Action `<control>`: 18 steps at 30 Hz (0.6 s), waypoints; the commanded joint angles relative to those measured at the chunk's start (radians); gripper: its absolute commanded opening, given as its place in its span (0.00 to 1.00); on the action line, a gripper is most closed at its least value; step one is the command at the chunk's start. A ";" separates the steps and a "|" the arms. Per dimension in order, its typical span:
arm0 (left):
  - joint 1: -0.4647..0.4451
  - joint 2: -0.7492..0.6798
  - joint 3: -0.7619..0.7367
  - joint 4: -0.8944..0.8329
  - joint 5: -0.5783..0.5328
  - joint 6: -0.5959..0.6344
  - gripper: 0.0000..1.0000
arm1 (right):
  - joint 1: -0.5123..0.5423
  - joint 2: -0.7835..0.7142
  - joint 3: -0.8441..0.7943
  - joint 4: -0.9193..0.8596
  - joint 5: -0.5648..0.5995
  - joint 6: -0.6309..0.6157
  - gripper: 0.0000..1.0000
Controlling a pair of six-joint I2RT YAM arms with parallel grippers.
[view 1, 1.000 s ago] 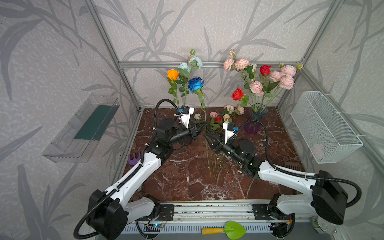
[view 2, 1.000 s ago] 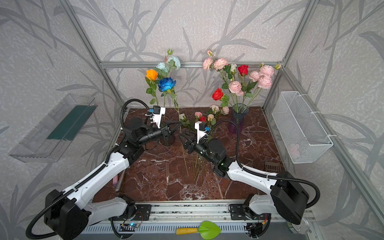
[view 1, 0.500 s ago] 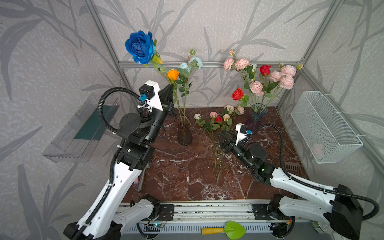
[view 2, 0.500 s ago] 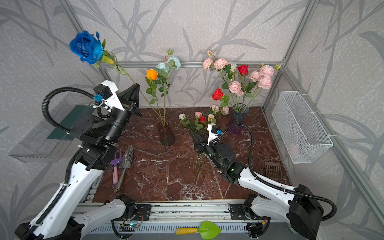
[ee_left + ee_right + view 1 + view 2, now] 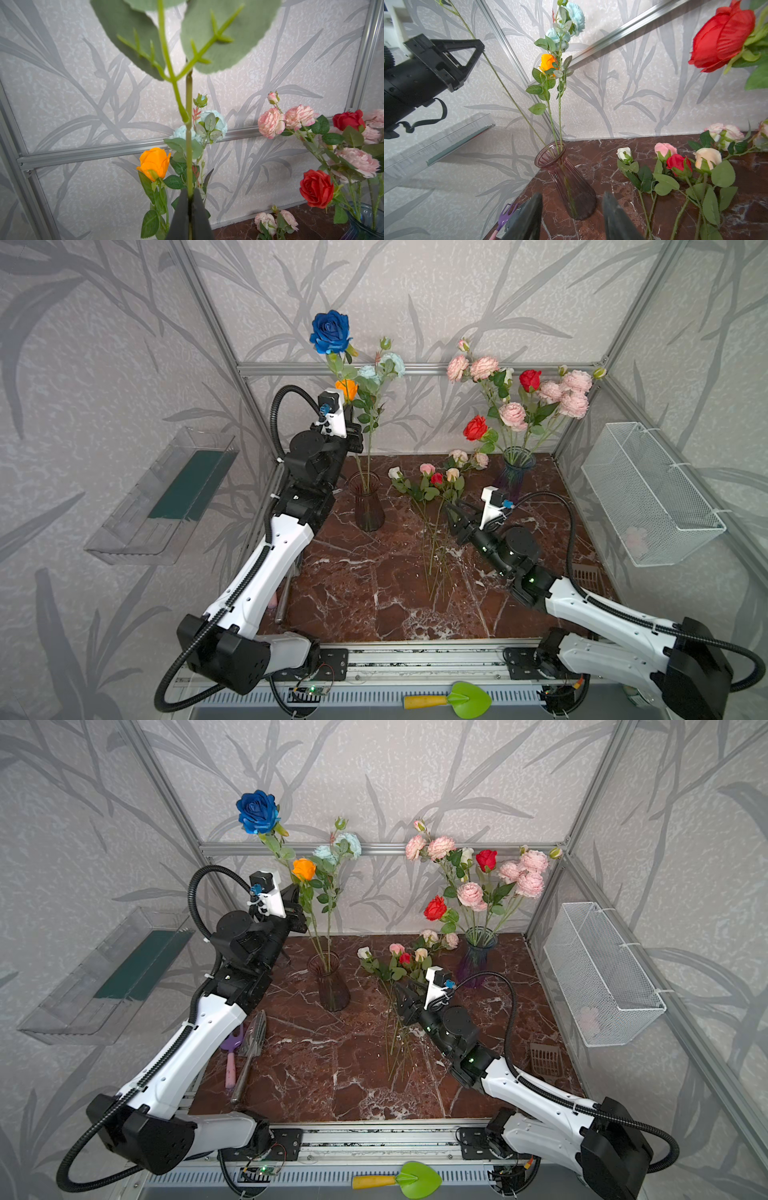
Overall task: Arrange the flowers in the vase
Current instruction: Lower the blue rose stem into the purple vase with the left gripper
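Observation:
The green stem already slants to the brown vase's opening (image 5: 324,962) below my left gripper. I should move my left gripper down toward that opening and let go of the stem.
My left gripper (image 5: 353,435) (image 5: 297,907) (image 5: 190,195) is shut on the green stem (image 5: 188,145) of a blue rose (image 5: 331,331) (image 5: 257,811) and holds it high above the brown ribbed vase (image 5: 368,506) (image 5: 330,986) (image 5: 566,180). The stem slants down to the vase mouth. An orange rose (image 5: 347,387) (image 5: 548,62) and a pale-blue flower (image 5: 382,364) stand in that vase. Several loose flowers (image 5: 432,485) (image 5: 399,965) (image 5: 675,162) lie on the table. My right gripper (image 5: 451,510) (image 5: 401,994) (image 5: 572,194) is open and empty, low beside them, apart from the vase.
A blue glass vase (image 5: 515,472) with pink and red flowers stands at the back right. A wire basket (image 5: 648,493) hangs on the right wall and a clear tray (image 5: 166,493) on the left. A purple rake (image 5: 230,1048) and a trowel (image 5: 253,1036) lie at the table's left edge.
My left arm lifted the blue rose up and to the left, then swung it back right over the brown vase. My right gripper drew back to the right and stayed open.

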 commanded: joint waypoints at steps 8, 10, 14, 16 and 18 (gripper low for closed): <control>0.015 0.023 -0.180 -0.059 0.036 -0.091 0.00 | -0.054 -0.001 -0.015 -0.034 -0.014 0.042 0.49; 0.014 0.019 -0.210 -0.067 0.042 -0.100 0.03 | -0.057 0.013 -0.014 -0.036 -0.018 0.053 0.49; 0.013 0.023 -0.205 -0.145 0.048 -0.100 0.16 | -0.057 0.037 -0.009 -0.032 -0.042 0.073 0.49; 0.015 0.015 -0.215 -0.156 0.049 -0.105 0.27 | -0.057 0.039 -0.008 -0.033 -0.045 0.075 0.49; 0.015 0.000 -0.231 -0.151 0.051 -0.104 0.33 | -0.057 0.037 -0.006 -0.042 -0.043 0.076 0.49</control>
